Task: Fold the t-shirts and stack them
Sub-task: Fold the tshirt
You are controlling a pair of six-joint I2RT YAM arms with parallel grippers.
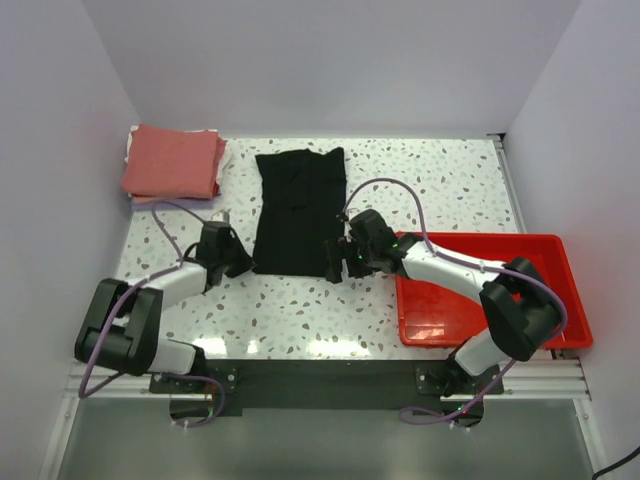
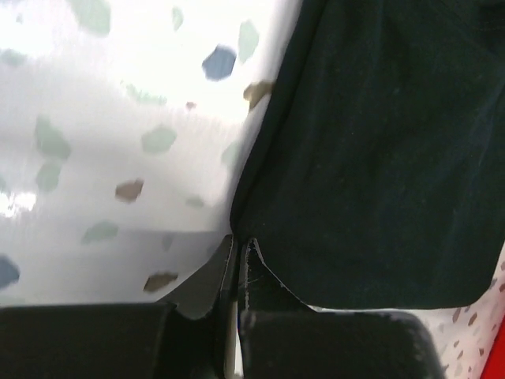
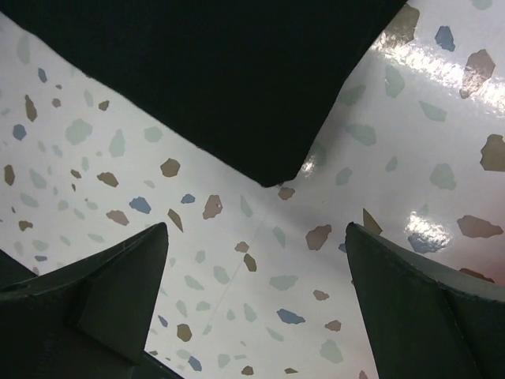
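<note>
My left gripper already holds the black t-shirt's other near corner, so the right gripper moves down next and eases onto the shirt's free near corner.
A large black t-shirt (image 1: pixel 300 210) lies folded into a long strip on the speckled table. My left gripper (image 1: pixel 245 262) is at its near left corner, shut on the shirt's edge; in the left wrist view the fingertips of that gripper (image 2: pixel 239 241) meet right at the hem of the black t-shirt (image 2: pixel 379 158). Open and low over bare table, my right gripper (image 1: pixel 335 258) is just short of the near right corner. The right wrist view shows this gripper (image 3: pixel 256 237) with nothing between its fingers and the shirt corner (image 3: pixel 276 158) ahead. A folded salmon-red t-shirt (image 1: pixel 172 162) tops a stack at back left.
A red plastic tray (image 1: pixel 490 290) stands at the right, under my right arm. Pale cloth edges peek from beneath the salmon stack. White walls close in the table at the back and sides.
</note>
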